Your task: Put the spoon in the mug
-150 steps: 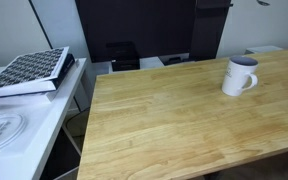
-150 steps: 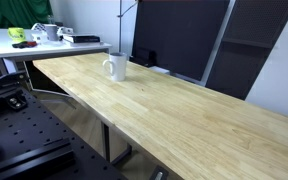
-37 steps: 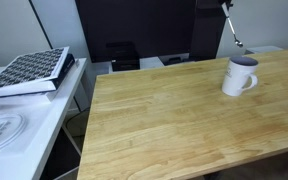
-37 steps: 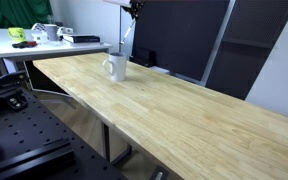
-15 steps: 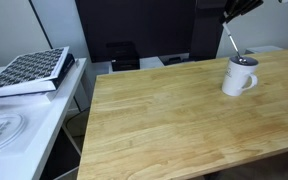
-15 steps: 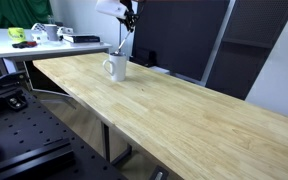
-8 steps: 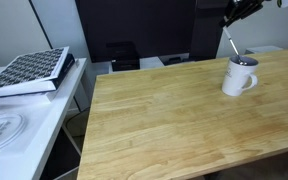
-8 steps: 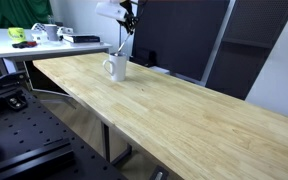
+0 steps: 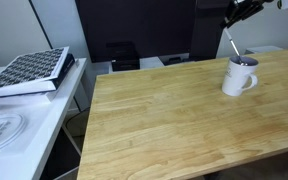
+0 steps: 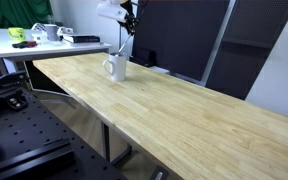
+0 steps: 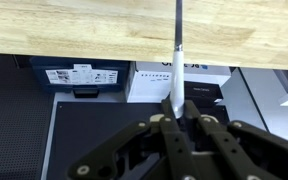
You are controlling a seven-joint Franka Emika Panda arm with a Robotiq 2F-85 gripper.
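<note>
The robot's gripper needs to bring the spoon down into the mug's opening [image 9: 244, 61] below and let go of the spoon's handle, because the bottom end of the spoon already slants to the mug's rim.
The white mug [image 9: 240, 76] stands on the wooden table [image 9: 164, 120] near its far edge; it also shows in an exterior view [image 10: 115, 67]. My gripper [image 9: 231, 16] hangs above the mug, shut on the top of the spoon [image 9: 230, 44], a thin pale rod that slants down to the mug's rim. The gripper [image 10: 130, 14] and the spoon [image 10: 126, 42] show the same in both exterior views. In the wrist view the fingers [image 11: 177, 108] pinch the spoon's handle [image 11: 176, 50]; the mug is out of that view.
A side table with a patterned flat box [image 9: 29, 70] and a round white plate [image 9: 4, 130] stands beside the wooden table. Dark screens [image 9: 134, 30] and boxes lie beyond the far edge.
Ten seconds ago no gripper was in view. It has since come down over the mug with the spoon. In the last half second hardly anything moved.
</note>
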